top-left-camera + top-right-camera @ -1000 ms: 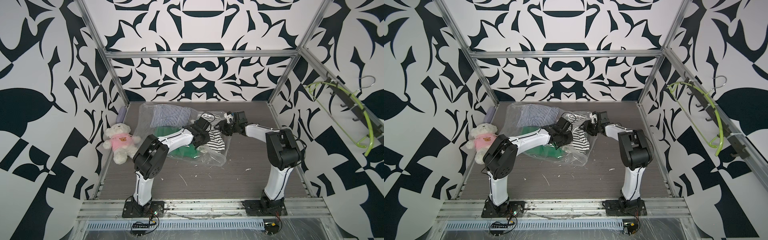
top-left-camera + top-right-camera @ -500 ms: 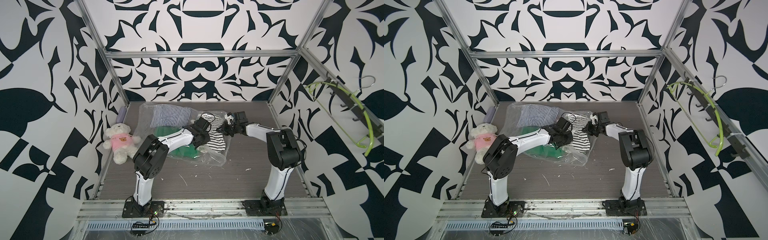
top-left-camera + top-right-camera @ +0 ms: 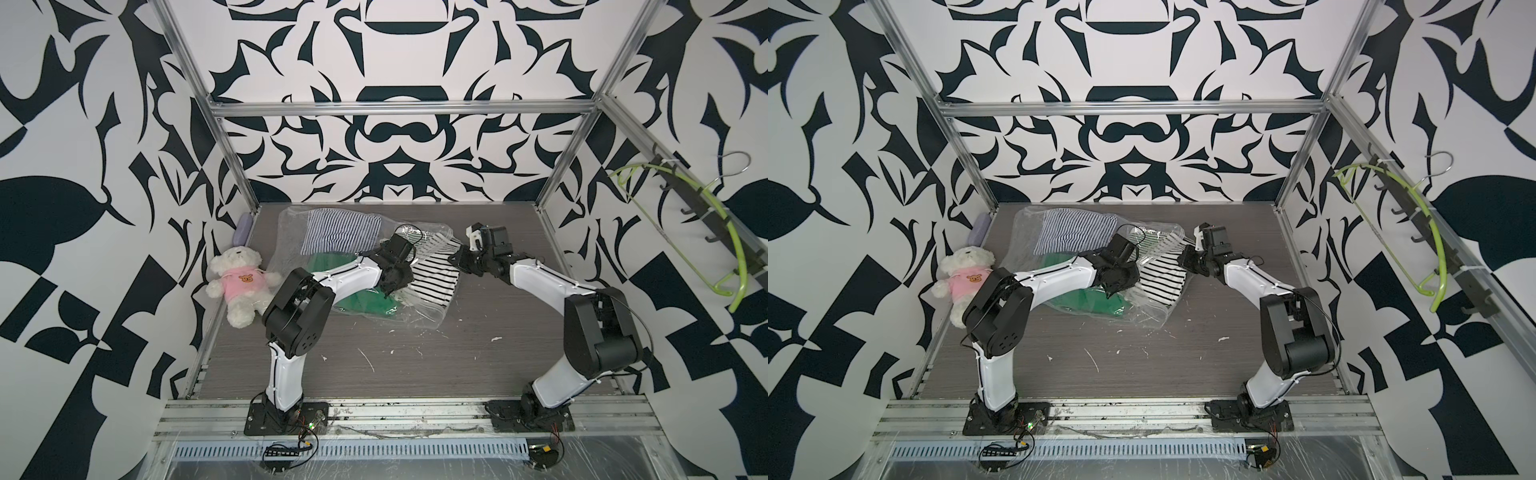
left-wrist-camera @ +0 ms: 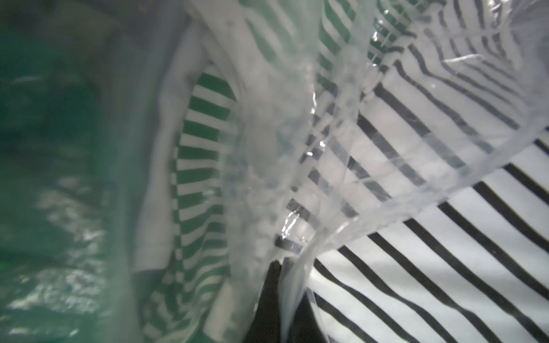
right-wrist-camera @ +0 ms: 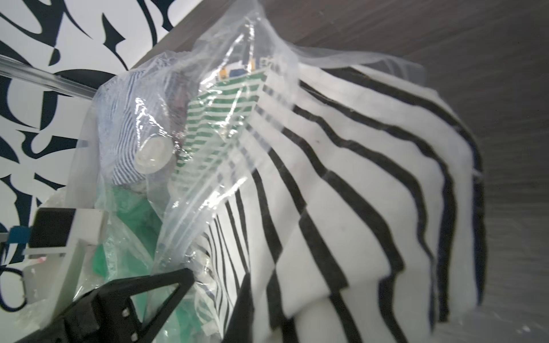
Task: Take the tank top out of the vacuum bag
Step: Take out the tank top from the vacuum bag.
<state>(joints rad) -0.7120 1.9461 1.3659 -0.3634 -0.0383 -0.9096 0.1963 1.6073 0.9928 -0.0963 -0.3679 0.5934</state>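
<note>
The inner end of the tank top is still covered by film, so next I should draw my right gripper away from the bag (image 3: 291, 224) and back over the bare tabletop to release the tank top.
The clear vacuum bag (image 3: 291, 224) (image 3: 1025, 224) lies at the back of the table, stuffed with blue-striped and green clothes. Its round white valve cap (image 5: 154, 156) shows in the right wrist view. The black-and-white striped tank top (image 3: 432, 282) (image 3: 1160, 278) (image 5: 356, 178) lies at the bag's open right end, partly outside the film. My left gripper (image 3: 392, 286) (image 4: 280, 262) is shut, pinching a fold of the bag's plastic (image 4: 386, 178) beside the tank top (image 4: 416, 267). My right gripper (image 3: 457, 262) (image 3: 1183, 259) (image 5: 218, 279) is shut on the tank top's near edge.
A white teddy bear (image 3: 239, 282) in a pink shirt lies at the table's left edge, with a purple case (image 3: 242, 228) behind it. A green hanger (image 3: 706, 232) hangs on the right wall rail. Small white scraps (image 3: 365, 359) dot the front of the table.
My right gripper has closed from half open onto the tank top's edge. The left gripper has stayed shut on the bag's plastic, and its arm has barely moved, while the right arm has risen a little and shifted to the right.
</note>
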